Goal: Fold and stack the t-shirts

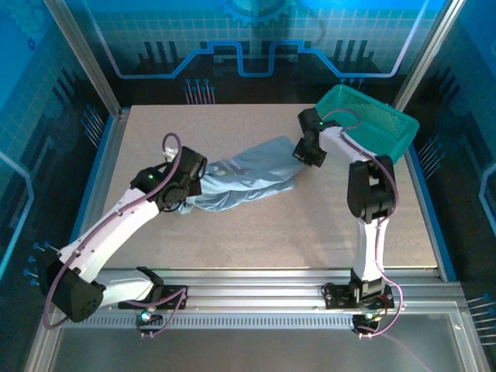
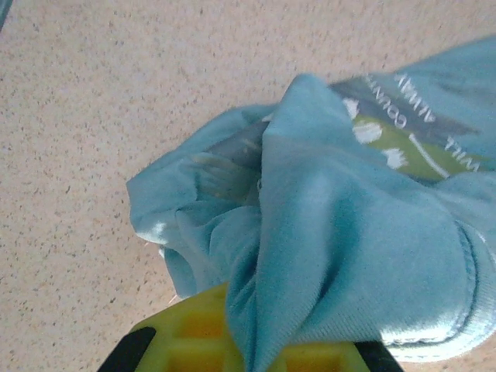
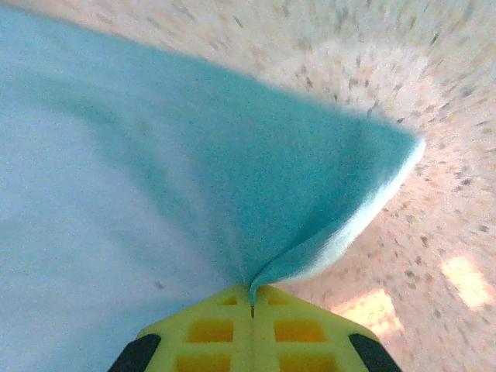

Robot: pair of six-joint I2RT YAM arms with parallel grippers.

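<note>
My right gripper lifts and swings slightly outward next to release the bunched shirt high above the table and spread it, since the bare far tabletop (image 1: 287,117) beside the basket lies outward of it.
One pale grey-blue t-shirt (image 1: 244,180) lies bunched and stretched across the middle of the table between both arms. My left gripper (image 1: 184,195) is shut on its left end; in the left wrist view the crumpled cloth (image 2: 333,232) with white lettering and a green patch spills over my yellow fingers (image 2: 190,333). My right gripper (image 1: 304,149) is shut on the shirt's right end. In the right wrist view a corner of the fabric (image 3: 232,170) with a pale hem is pinched between the closed yellow fingers (image 3: 209,329), just above the tabletop.
A teal mesh basket (image 1: 372,120) stands at the back right corner, close behind the right arm. The speckled beige table (image 1: 232,240) is bounded by metal frame posts and a rail along the near edge.
</note>
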